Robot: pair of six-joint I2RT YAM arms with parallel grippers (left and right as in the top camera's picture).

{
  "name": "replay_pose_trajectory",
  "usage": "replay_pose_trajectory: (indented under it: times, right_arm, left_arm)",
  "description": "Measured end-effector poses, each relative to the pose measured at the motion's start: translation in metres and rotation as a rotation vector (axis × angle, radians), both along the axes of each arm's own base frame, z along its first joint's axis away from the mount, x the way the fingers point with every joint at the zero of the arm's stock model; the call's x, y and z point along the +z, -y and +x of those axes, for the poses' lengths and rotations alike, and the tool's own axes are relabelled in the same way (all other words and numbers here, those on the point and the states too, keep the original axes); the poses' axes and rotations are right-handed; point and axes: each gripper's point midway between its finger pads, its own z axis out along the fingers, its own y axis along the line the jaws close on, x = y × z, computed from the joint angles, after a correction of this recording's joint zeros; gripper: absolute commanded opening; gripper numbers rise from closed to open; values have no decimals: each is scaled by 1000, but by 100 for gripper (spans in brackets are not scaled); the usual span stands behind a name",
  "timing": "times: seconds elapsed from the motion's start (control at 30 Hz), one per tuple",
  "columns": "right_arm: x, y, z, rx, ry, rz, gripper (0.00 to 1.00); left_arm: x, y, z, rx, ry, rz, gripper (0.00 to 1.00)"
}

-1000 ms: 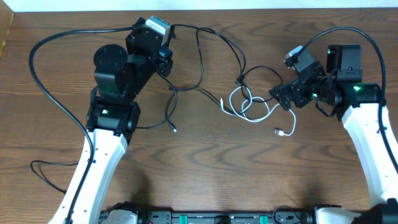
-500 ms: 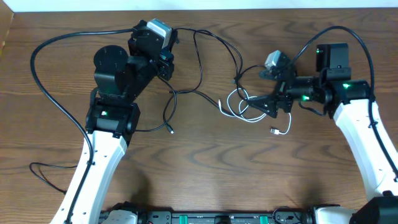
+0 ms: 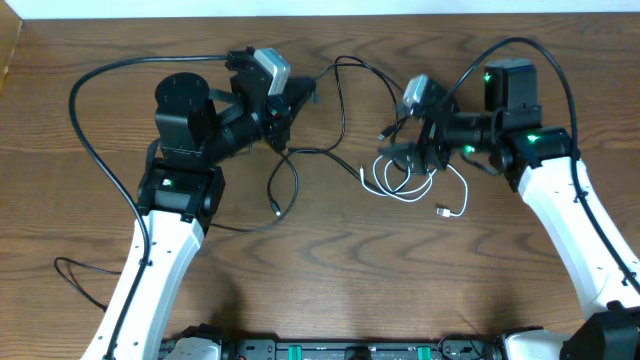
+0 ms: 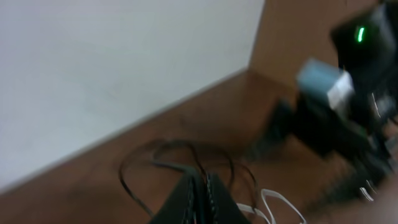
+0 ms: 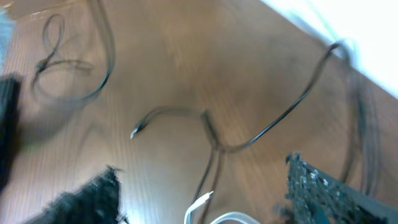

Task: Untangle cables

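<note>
Next I should move my right gripper outward past the white loops and close it at the black cable's far bend (image 3: 374, 69), which lies clear of them.
Thin black cables (image 3: 343, 100) lie tangled with a shorter white cable (image 3: 398, 193) on the wooden table, between the arms. My left gripper (image 3: 300, 97) is shut on a black cable left of the tangle. In the left wrist view its fingers (image 4: 200, 186) are pressed together, with black loops (image 4: 127, 180) and the white cable (image 4: 273, 202) beyond them. My right gripper (image 3: 405, 155) is open over the white loops. In the right wrist view the white cable (image 5: 199, 211) lies between its spread fingers (image 5: 205, 199), and black cable (image 5: 280, 121) runs ahead of them.
A thick black robot wire (image 3: 75, 100) arcs round the left arm. A thin black cord (image 3: 70, 275) lies at the front left. The white cable's plug (image 3: 443, 211) rests in front of the tangle. The table's back edge (image 3: 400, 18) meets a white wall.
My right gripper swung left from the table's right side to above the white loops. My left gripper moved right, and the black cable shifted right with it.
</note>
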Motion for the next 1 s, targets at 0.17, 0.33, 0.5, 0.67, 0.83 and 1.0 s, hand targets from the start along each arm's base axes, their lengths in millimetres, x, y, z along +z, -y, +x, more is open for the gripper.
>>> replay_pose_trajectory:
  times: [0.17, 0.33, 0.5, 0.67, 0.83, 1.0]
  right_arm:
    - [21, 11, 32, -157, 7, 68, 85]
    - [24, 19, 48, -294, -74, 112, 88]
    - [21, 27, 56, -377, -106, 108, 92]
    - [19, 33, 61, -416, -98, 90, 99]
    - [15, 35, 64, -409, -55, 55, 99]
    - [-9, 34, 75, -397, -61, 20, 99]
  left_arm:
    - [-23, 9, -22, -113, -77, 41, 7]
    - [-44, 28, -53, -265, -105, 106, 8]
    - [-55, 49, -75, -358, -112, 153, 7]
    - [-83, 60, -78, -347, -174, 238, 7]
    - [-106, 70, -77, -360, -228, 278, 7]
    - [-122, 75, -76, -371, -270, 295, 8]
